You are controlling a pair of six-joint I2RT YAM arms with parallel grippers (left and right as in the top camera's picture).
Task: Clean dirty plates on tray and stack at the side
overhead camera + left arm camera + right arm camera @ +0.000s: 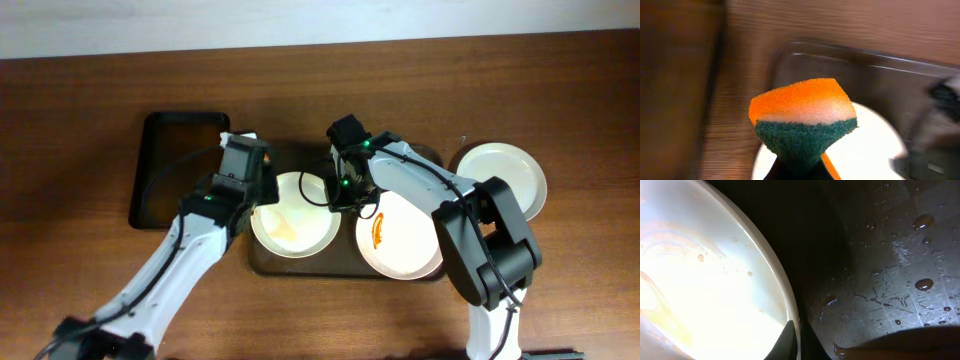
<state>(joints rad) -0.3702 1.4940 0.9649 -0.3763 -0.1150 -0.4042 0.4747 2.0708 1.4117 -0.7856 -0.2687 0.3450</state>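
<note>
My right gripper holds a plate and should next lift past the smeared plate and lower the held plate onto the third plate [504, 170] to let go, because that one lies clean beside the tray.
The dark brown tray [262, 262] holds two white plates. The left plate [300, 222] carries a faint orange film. The right plate [405, 240] has a clear orange smear. A third plate [502, 176] lies plain white on the table to the right of the tray. My left gripper [258, 190] is shut on an orange and green sponge [802, 117] over the left plate's left edge [865, 150]. My right gripper [338, 200] is shut on the left plate's rim [785, 287], one finger on each side [799, 340].
A smaller black tray [180, 165] lies to the left of the brown tray. The brown tray's floor [890, 255] is wet with drops. The wooden table runs to a pale wall at the back.
</note>
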